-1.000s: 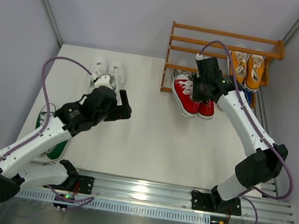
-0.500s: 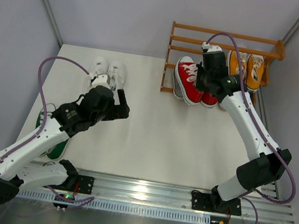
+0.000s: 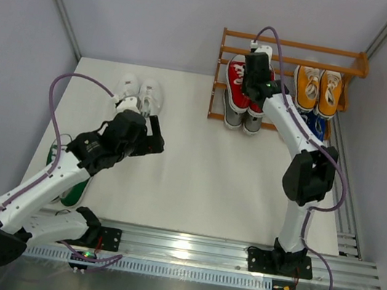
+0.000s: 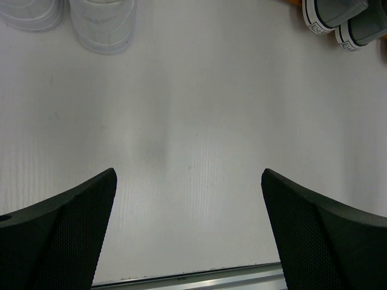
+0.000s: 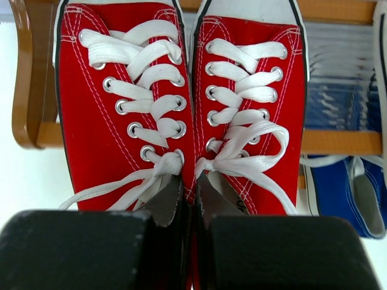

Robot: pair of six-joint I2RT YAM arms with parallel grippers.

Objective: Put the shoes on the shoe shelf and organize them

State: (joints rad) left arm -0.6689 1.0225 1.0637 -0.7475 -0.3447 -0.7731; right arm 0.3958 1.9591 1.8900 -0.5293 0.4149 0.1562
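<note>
My right gripper is to push outward with the red toes leading and release the red shoes' inner collars, because the shelf's open level beside the orange pair is outward of it.
My right gripper [image 3: 254,77] is shut on the inner sides of the red pair [image 3: 237,83], holding both shoes together over the left half of the wooden shoe shelf [image 3: 298,44]. In the right wrist view the gripper [image 5: 195,202] pinches the red shoes [image 5: 121,103] side by side, toes toward the shelf's back slat [image 5: 338,11]. The grey pair [image 3: 243,121] sits just below them. The orange pair [image 3: 319,88] and the blue pair [image 3: 316,125] are on the shelf's right half. My left gripper [image 3: 152,135] is open and empty, near the white pair [image 3: 140,92].
A green shoe [image 3: 77,190] lies at the left edge, mostly hidden under my left arm. The left wrist view shows bare table between my open fingers [image 4: 66,232], the white pair [image 4: 100,24] and the grey heels [image 4: 341,15]. Walls close in the table.
My right gripper has carried the red pair from in front of the shelf level and back onto the shelf's left half. The left arm has hardly moved.
</note>
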